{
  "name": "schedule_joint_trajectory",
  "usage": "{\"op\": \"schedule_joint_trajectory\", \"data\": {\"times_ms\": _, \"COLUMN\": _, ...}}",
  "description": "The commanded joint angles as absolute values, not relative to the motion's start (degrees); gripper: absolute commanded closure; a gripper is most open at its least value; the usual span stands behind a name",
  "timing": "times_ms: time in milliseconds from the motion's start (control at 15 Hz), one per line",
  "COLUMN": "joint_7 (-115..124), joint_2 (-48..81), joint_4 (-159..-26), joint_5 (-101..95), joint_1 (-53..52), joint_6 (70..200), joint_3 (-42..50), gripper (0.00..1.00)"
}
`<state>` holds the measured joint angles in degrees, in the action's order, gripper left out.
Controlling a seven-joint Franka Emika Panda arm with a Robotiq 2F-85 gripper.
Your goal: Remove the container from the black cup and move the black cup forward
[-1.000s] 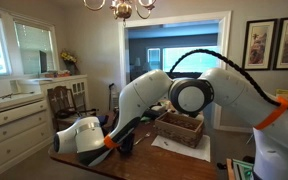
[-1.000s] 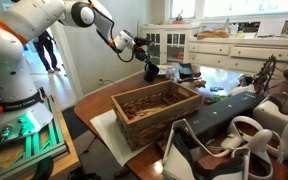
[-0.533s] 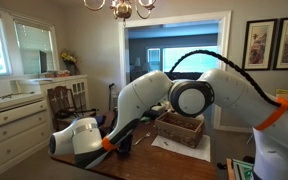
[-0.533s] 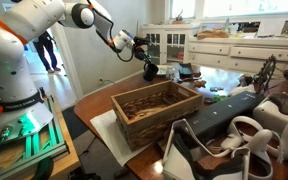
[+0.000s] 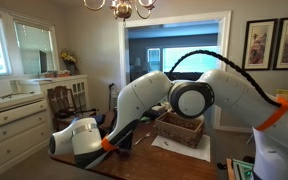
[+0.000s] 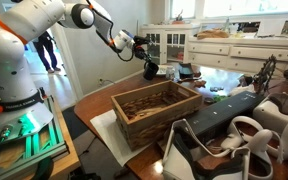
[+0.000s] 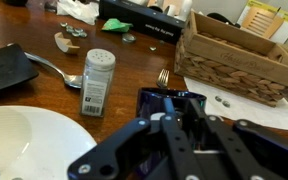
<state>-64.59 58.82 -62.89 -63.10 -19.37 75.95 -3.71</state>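
The black cup should go onto the bare tabletop (image 6: 150, 79) beside the container, which already stands apart from it, so the robot's gripper should lower, tilt flatter and release the cup there.
The black cup (image 7: 148, 106) hangs in my gripper (image 7: 174, 102) above the table in the wrist view, dark and glossy, with the fingers reaching down at its rim and closed on it. In an exterior view the cup (image 6: 150, 73) hangs at the gripper's (image 6: 147, 66) tip over the far end of the wooden table. The container, a clear spice shaker with a grey lid and a label (image 7: 97, 80), stands upright on the table left of the cup, apart from it.
A white plate (image 7: 24, 140) lies at the near left. A wicker basket (image 7: 239, 55) stands to the right, also in both exterior views (image 6: 154, 105) (image 5: 179, 128). A spoon (image 7: 54, 68), a fork (image 7: 164, 77) and a black box (image 7: 144, 15) lie around.
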Motion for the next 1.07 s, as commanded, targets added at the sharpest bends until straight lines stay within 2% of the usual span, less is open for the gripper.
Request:
{"op": "schedule_joint_trajectory", "data": {"times_ms": 0, "joint_7": -65.11, "joint_2": 60.69, "joint_4": -61.35, "joint_5": -67.08, "joint_1": -21.11, "joint_6": 71.95, "joint_3": -1.11, "gripper": 0.95}}
{"op": "schedule_joint_trajectory", "data": {"times_ms": 1000, "joint_7": -64.75, "joint_2": 66.91, "joint_4": -57.11, "joint_5": -72.72, "joint_1": -21.73, "joint_6": 71.47, "joint_3": -0.39, "gripper": 0.95}}
